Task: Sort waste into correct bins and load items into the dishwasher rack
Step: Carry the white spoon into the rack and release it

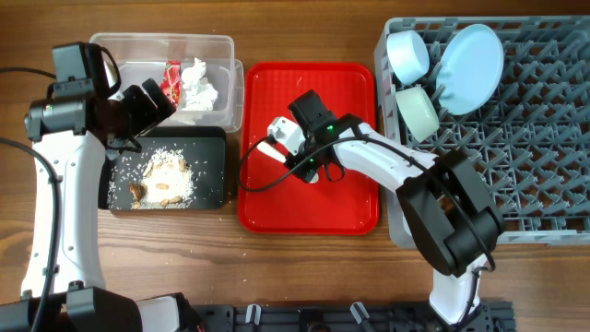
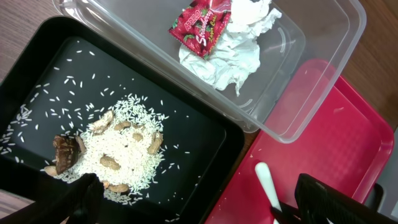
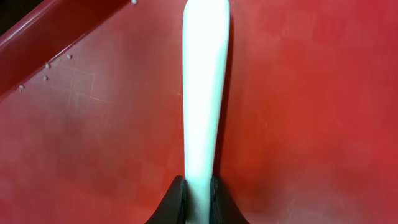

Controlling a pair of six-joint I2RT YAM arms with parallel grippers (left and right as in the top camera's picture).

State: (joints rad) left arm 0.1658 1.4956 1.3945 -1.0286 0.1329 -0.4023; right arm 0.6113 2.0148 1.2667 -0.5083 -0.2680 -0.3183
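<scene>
My right gripper should rise off the red tray, then swing past the pale mint bowl and go down over the empty slots of the grey rack beside that bowl.
My right gripper is shut on the handle of a white plastic utensil lying on the flat red tray. Its head is hidden, so I cannot tell fork from spoon. The handle also shows in the left wrist view. My left gripper is open and empty above the black tray, which holds rice and brown food scraps. The clear tub holds the red wrapper and white tissue. The yellow cup is out of view.
The grey rack at the right holds the light-blue plate, a light-blue bowl and a pale mint bowl. The red tray lies between the bins and the rack. The right arm's cable loops across over the tray.
</scene>
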